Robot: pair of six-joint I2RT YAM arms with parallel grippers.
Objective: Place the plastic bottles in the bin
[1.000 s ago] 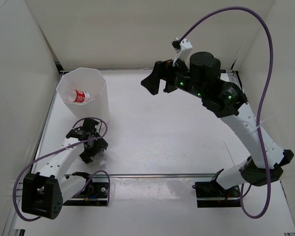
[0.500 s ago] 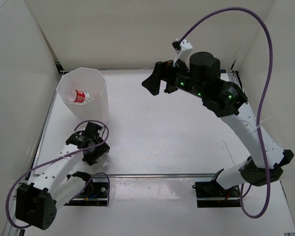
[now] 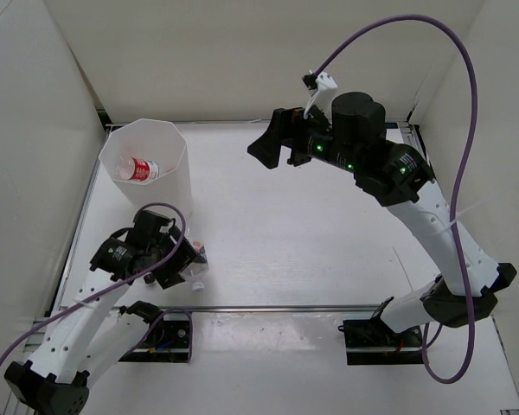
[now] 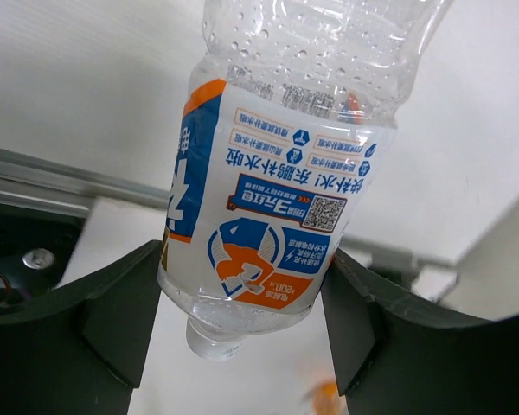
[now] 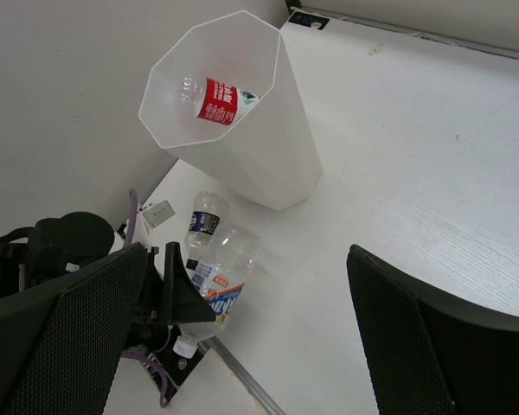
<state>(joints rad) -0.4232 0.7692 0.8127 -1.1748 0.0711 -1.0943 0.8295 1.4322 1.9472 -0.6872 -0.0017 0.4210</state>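
Note:
The rim of the bin is higher than the clear plastic bottle (image 3: 195, 260). My left gripper will next go up and outward over the bin's opening (image 3: 145, 150) to let go of that bottle.
My left gripper (image 4: 242, 316) is shut on a clear plastic bottle (image 4: 281, 164) with a blue, white and orange label, its white cap pointing down; from above the bottle (image 3: 195, 260) shows at the near left, just in front of the bin. The bin (image 3: 178, 183) is a tall white faceted container at the back left, and a red-labelled bottle (image 3: 141, 169) lies inside it. In the right wrist view the bin (image 5: 268, 147) holds that red-labelled bottle (image 5: 221, 100), and a second bottle (image 5: 206, 219) with a dark blue label lies on the table beside the held bottle (image 5: 223, 275). My right gripper (image 3: 272, 143) hangs open, high over the back of the table.
White walls enclose the table on the left, back and right. A metal rail (image 3: 268, 307) runs along the near edge just below the held bottle. Purple cables loop round both arms. A small blurred orange object (image 4: 324, 398) lies under the left gripper.
The left gripper has shut on the blue-labelled bottle and lifted it, swinging a little right and toward the near edge. The right arm has stayed still.

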